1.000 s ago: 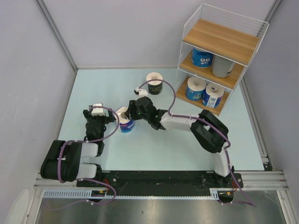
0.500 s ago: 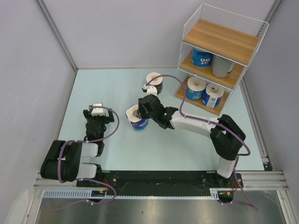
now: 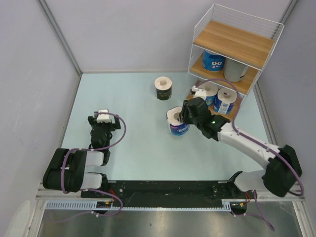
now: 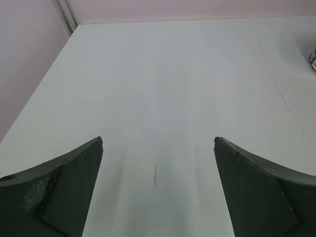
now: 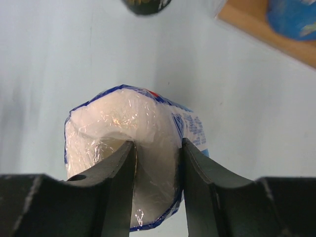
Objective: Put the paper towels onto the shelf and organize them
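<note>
I need to lift my right gripper outward and to the right in the top view, up over the shelf's top board, and let go of the blue-wrapped roll there, because the board is bare.
My right gripper is shut on a blue-wrapped paper towel roll, one finger in its hollow core, and holds it over the table left of the shelf. In the right wrist view the roll is pinched between the fingers. A black-wrapped roll stands on the table farther back. The shelf's bottom board holds two blue rolls; the middle board holds a blue roll and a grey roll; the top board is bare. My left gripper is open and empty at the left, its jaws wide apart.
Grey walls enclose the pale table on the left, back and right. The black base rail runs along the near edge. The right arm's cable loops close to the shelf's front.
My right gripper has carried the blue roll to the right, from next to the left gripper to just left of the shelf. The left arm has not moved.
</note>
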